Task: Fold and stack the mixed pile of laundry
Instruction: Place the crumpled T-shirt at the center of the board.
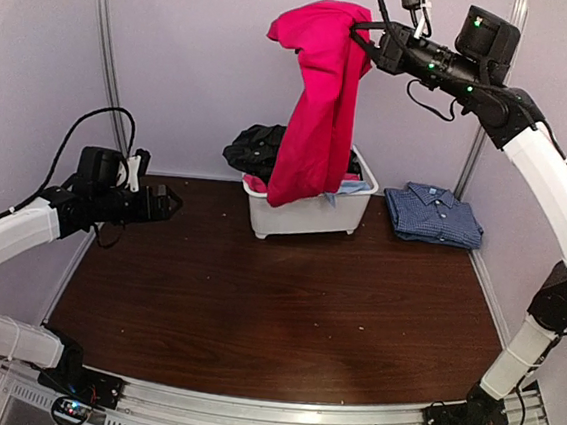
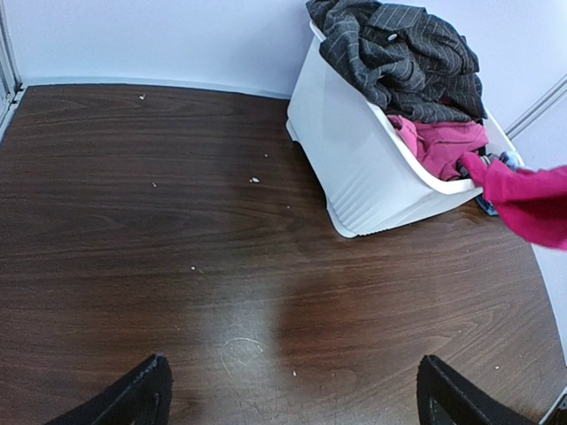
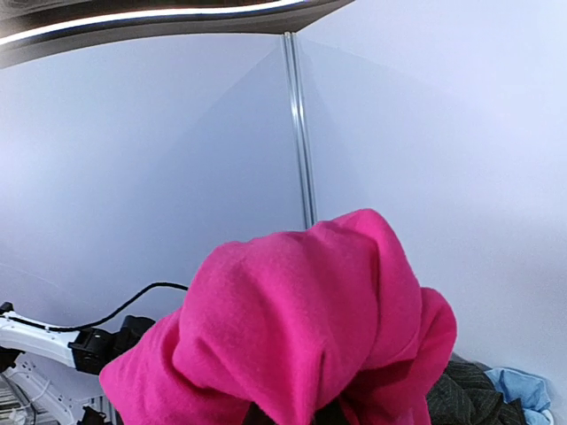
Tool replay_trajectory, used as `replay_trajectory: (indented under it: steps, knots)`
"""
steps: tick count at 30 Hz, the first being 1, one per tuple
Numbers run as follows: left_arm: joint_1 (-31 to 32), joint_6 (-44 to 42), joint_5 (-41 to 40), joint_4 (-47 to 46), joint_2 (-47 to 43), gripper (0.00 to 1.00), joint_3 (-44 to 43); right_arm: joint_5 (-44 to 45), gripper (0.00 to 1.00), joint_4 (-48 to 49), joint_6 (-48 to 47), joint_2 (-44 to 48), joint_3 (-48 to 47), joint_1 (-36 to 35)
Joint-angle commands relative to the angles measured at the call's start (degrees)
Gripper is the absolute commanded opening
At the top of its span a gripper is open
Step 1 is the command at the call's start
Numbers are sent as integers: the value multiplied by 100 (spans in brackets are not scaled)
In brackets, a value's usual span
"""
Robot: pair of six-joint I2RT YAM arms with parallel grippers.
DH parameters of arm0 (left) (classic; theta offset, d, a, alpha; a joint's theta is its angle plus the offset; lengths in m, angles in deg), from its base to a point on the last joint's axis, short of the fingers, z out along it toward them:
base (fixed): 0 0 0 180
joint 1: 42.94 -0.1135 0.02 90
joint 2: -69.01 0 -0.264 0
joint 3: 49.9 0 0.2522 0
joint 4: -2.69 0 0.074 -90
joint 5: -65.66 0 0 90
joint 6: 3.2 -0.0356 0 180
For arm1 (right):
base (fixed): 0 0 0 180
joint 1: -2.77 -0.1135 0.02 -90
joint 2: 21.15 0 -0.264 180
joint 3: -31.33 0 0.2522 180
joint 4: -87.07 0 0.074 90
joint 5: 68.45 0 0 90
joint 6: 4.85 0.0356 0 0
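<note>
My right gripper will next bring the garment down toward the bare tabletop in front of the tub and release it while still high above, so that it drops there.
My right gripper [image 1: 363, 34] is high above the tub, shut on a bright pink-red garment [image 1: 319, 105]. The garment hangs down to the tub's rim. In the right wrist view the pink cloth [image 3: 301, 328] covers the fingers. The rest of the mixed laundry pile lies in the white tub [image 1: 303, 214]: a black pinstriped piece [image 2: 399, 53], more pink cloth [image 2: 438, 146] and a bit of light blue [image 1: 358, 188]. A folded blue checked shirt [image 1: 432, 215] lies on the table right of the tub. My left gripper [image 1: 169, 204] hovers open and empty at the left [image 2: 291, 363].
The dark wooden table [image 1: 275, 302] has pale walls on three sides, with metal posts in the back corners. The tub [image 2: 354, 168] stands at the back centre against the wall. The hanging pink hem [image 2: 532, 199] shows at the right edge of the left wrist view.
</note>
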Motion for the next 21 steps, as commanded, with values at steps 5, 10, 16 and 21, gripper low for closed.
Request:
replay_trajectory:
  steps: [5,10,16,21]
  knots:
    - [6,134,234,-535,133,98,-134,-1619,0,1620,1570,-473,-214,-311]
    - [6,132,219,-546,34,98,-71,-2182,0,1969,2081,-955,-503,-530]
    - [6,-58,208,-504,-59,98,-8,-1860,0,3026,1997,854,2809,187]
    - [15,-286,310,-493,-28,98,-23,-860,71,2357,1849,2884,6431,1123]
